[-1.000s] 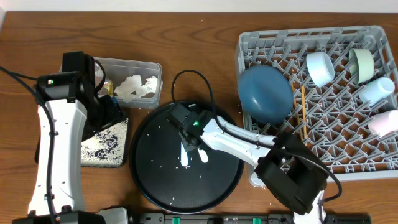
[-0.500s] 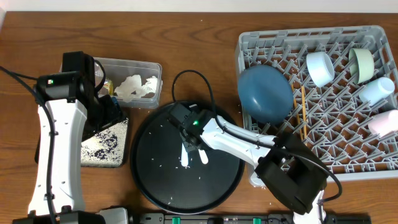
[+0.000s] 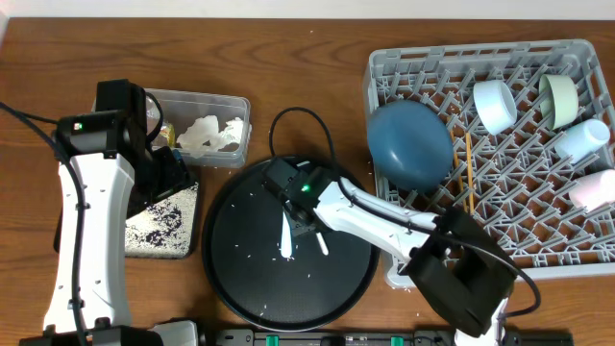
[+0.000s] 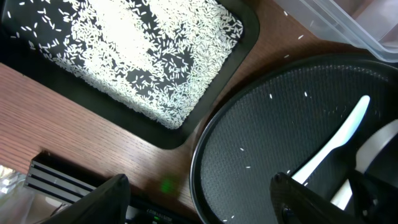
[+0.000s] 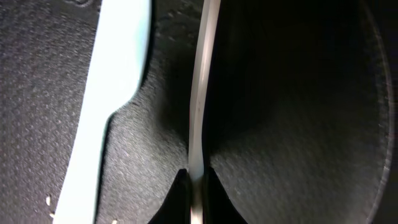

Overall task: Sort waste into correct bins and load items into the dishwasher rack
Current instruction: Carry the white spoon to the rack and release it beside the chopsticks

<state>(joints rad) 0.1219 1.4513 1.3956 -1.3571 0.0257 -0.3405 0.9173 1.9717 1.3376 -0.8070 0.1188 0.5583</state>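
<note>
I will move my right gripper up and to the right in the overhead view, then down beside the chopsticks to release the knife, as slots there are empty.
Two white knives lie on the large round black tray [image 3: 240, 279]. My right gripper [image 3: 306, 223] is shut on the handle of one white knife [image 3: 320, 242], seen edge-on in the right wrist view [image 5: 200, 112]. The other knife [image 3: 285, 235] lies beside it [image 5: 109, 106]. My left gripper [image 4: 199, 199] is open and empty above the flat black tray [image 3: 161, 223] of rice grains [image 4: 143, 56]. The clear tub [image 3: 207, 127] holds crumpled napkins [image 3: 211, 135]. The grey rack [image 3: 500, 154] holds the dark-blue dish [image 3: 411, 144], cups [image 3: 495, 104], a pale-green bowl [image 3: 559, 99] and chopsticks [image 3: 469, 173].
Loose rice grains are scattered over the round tray [image 4: 273, 124]. A black cable [image 3: 288, 125] loops over the table behind the round tray. A black bar [image 3: 288, 338] runs along the table's front edge.
My right gripper has closed on one knife's handle, and that knife has turned and shifted slightly right. The left arm has not moved.
</note>
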